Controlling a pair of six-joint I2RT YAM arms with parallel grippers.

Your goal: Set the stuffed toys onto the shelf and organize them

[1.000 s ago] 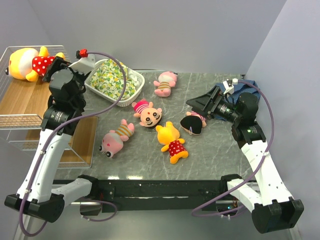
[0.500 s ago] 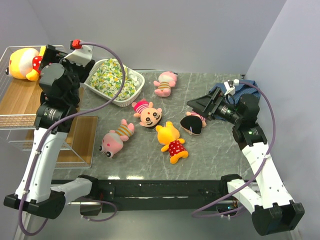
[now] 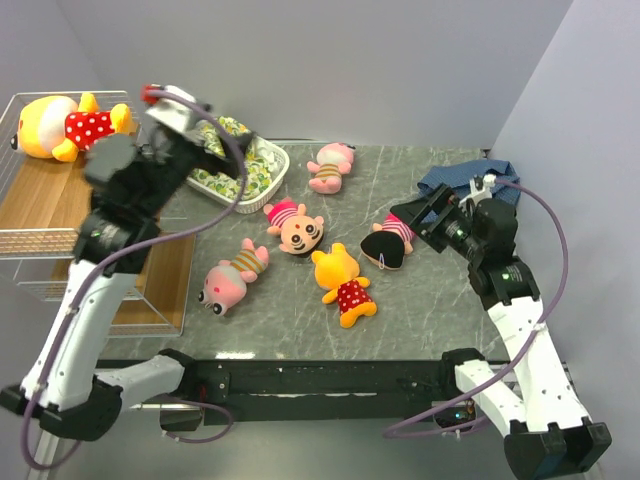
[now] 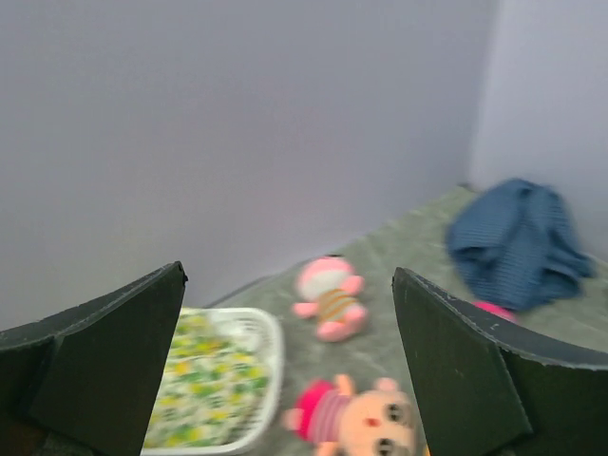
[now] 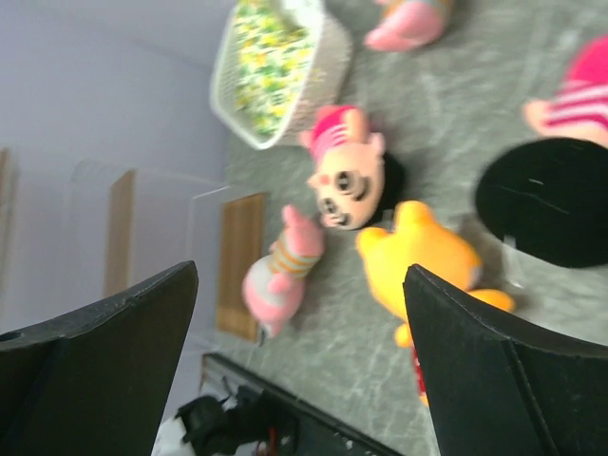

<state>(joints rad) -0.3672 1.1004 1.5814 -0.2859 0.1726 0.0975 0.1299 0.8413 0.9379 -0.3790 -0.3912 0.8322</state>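
Note:
Next I will move my right gripper down to the left in the top view onto the bear's red dotted back, which lies facing up below it on that side.
One yellow bear in a red dotted shirt lies on the top board of the shelf at the far left. On the table lie a second yellow bear, a pink animal, a big-faced pink doll, another pink animal and a black-haired doll. My left gripper is open and empty above the basket. My right gripper is open and empty, just right of the black-haired doll. The right wrist view shows the bear, doll and pink animal.
A white oval basket with floral cloth stands at the back left of the table, beside the shelf. A blue checked cloth lies at the back right behind my right gripper. The shelf's lower board sticks out at the table's left edge.
My left gripper has swung right from the shelf's top board to above the basket, leaving the yellow bear on the shelf. My right arm has shifted slightly right.

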